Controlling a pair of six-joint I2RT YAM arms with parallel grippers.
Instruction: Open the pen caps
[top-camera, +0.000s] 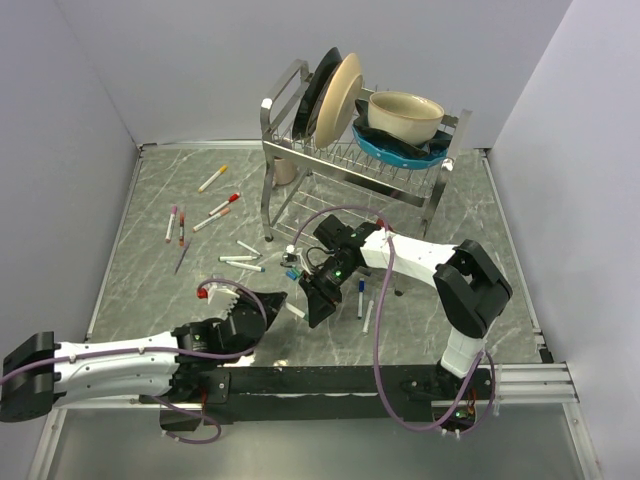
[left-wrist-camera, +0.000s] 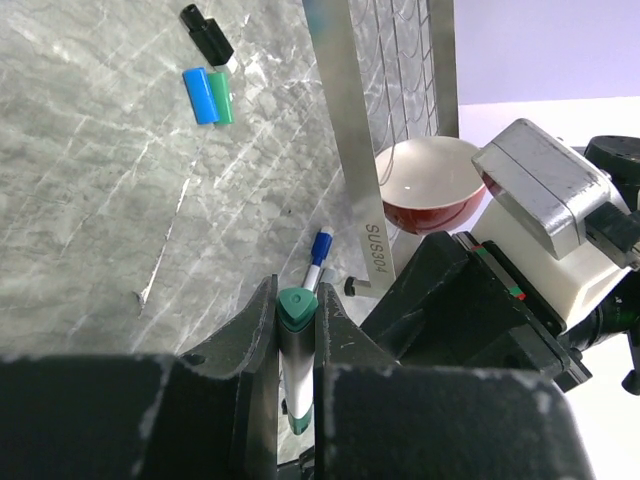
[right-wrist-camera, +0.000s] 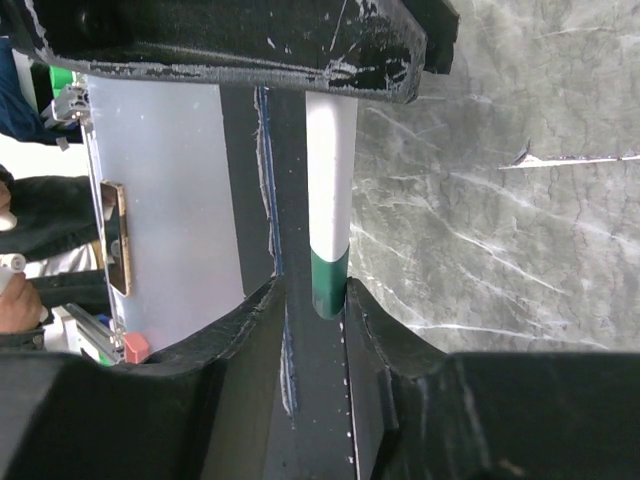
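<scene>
The white pens are below my left gripper, to the left in the top view. My left gripper will move to that side and down beside the white pens next, to release.
A white pen with green ends (left-wrist-camera: 297, 340) sits pinched between the fingers of my left gripper (left-wrist-camera: 297, 312), which is shut on its barrel. In the right wrist view the pen's green cap (right-wrist-camera: 328, 283) hangs between the fingers of my right gripper (right-wrist-camera: 316, 305); it lies against one finger with a gap to the other, so that gripper is open. From above, the two grippers (top-camera: 272, 300) (top-camera: 318, 303) meet at the table's middle front. Loose blue (left-wrist-camera: 200, 95), green (left-wrist-camera: 225, 97) and black (left-wrist-camera: 207, 33) caps lie on the table. Capped pens, yellow (top-camera: 212, 179), red (top-camera: 224, 204) and pink (top-camera: 170, 223), lie at the left.
A metal dish rack (top-camera: 300, 160) holding plates and bowls stands at the back centre; its leg (left-wrist-camera: 345, 150) is close ahead of the left gripper. A blue-tipped pen (top-camera: 360, 297) lies to the right of the grippers. A red bowl (left-wrist-camera: 425, 190) sits beyond the rack leg.
</scene>
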